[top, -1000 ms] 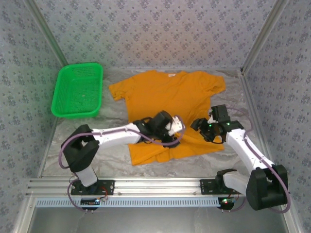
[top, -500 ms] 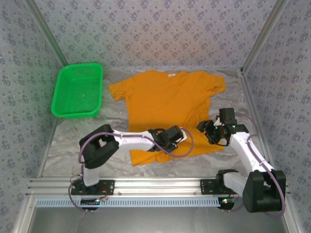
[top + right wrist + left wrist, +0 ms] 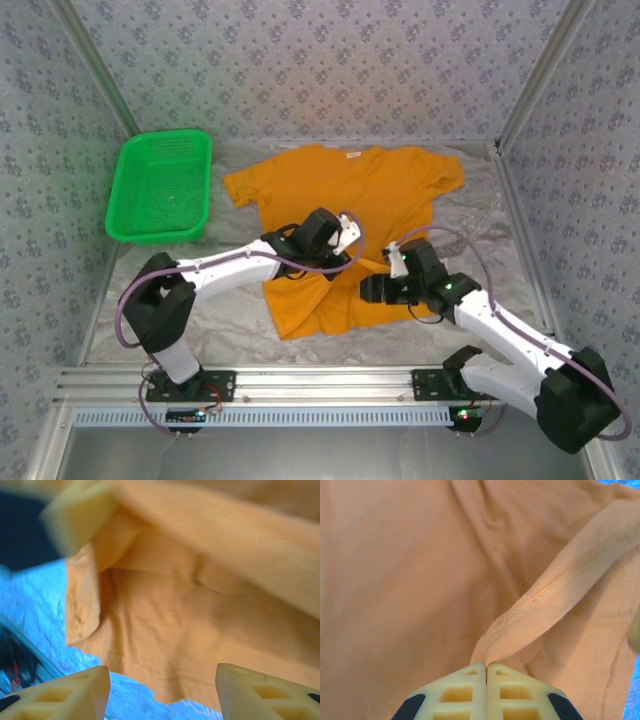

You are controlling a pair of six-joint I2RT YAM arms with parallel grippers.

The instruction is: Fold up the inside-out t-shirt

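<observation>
My left gripper should next carry the stitched hem fold away from my base toward the sleeve by the green basket and let go of the fold.
The inside-out t-shirt (image 3: 345, 195) is orange and lies spread on the table, its collar with a small white tag (image 3: 352, 155) at the far side. My left gripper (image 3: 346, 234) is over the shirt's lower middle. In the left wrist view it (image 3: 486, 664) is shut on a stitched hem fold (image 3: 545, 592), lifted off the cloth (image 3: 395, 580) below. My right gripper (image 3: 368, 289) hovers over the shirt's near right part, pointing left. In the right wrist view its fingers (image 3: 75, 690) stand wide apart above the ragged near hem (image 3: 175, 680), holding nothing.
A green mesh basket (image 3: 160, 188) stands at the far left of the table. A grey-white marbled surface shows around the shirt. Patterned walls close in three sides, and a metal rail (image 3: 320, 385) runs along the near edge.
My left gripper shut on the shirt's near hem and pulled it up and away toward the shirt's middle. The right arm swung left over the shirt's near right part, still open.
</observation>
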